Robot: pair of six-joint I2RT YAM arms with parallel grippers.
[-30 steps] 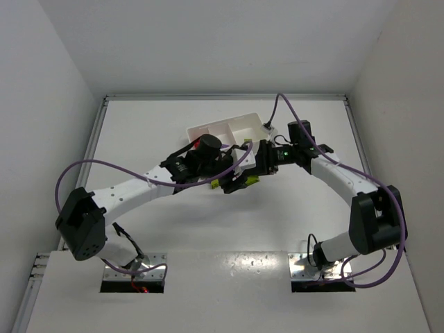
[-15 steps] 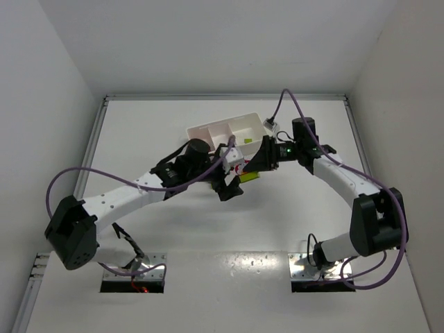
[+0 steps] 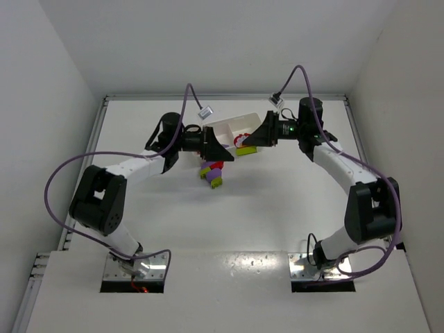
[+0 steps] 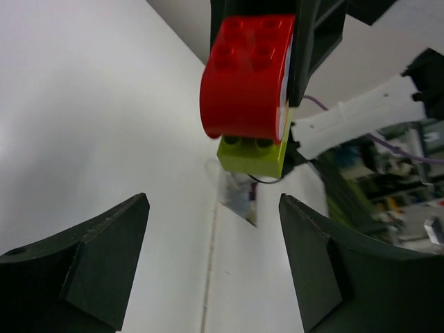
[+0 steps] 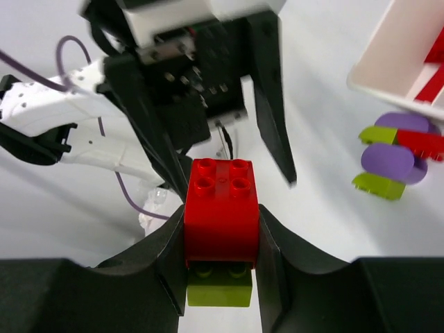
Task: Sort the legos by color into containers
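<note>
My right gripper next goes left in the top view, lowers and releases the red lego [image 5: 222, 211].
My right gripper [image 5: 222, 229] is shut on a red lego [image 5: 222, 211] with a lime green lego [image 5: 218, 291] stuck beneath it. In the top view this stack [image 3: 244, 147] hangs in the right gripper [image 3: 247, 144] by the front edge of the white tray of containers [image 3: 232, 123]. My left gripper [image 4: 211, 257] is open and empty, facing the held stack [image 4: 250, 83] from a short gap. A clump of purple, red and lime green legos [image 3: 211, 173] lies on the table in front of the tray, also visible in the right wrist view [image 5: 395, 156].
Red pieces [image 5: 437, 55] lie inside the left tray compartment. Purple cables loop above both arms. The table's raised edges and white walls run along the left, back and right sides.
The two grippers were together on the lego stack. The left gripper has opened and drawn back to the left, while the right one has carried the red and green pair up toward the tray.
</note>
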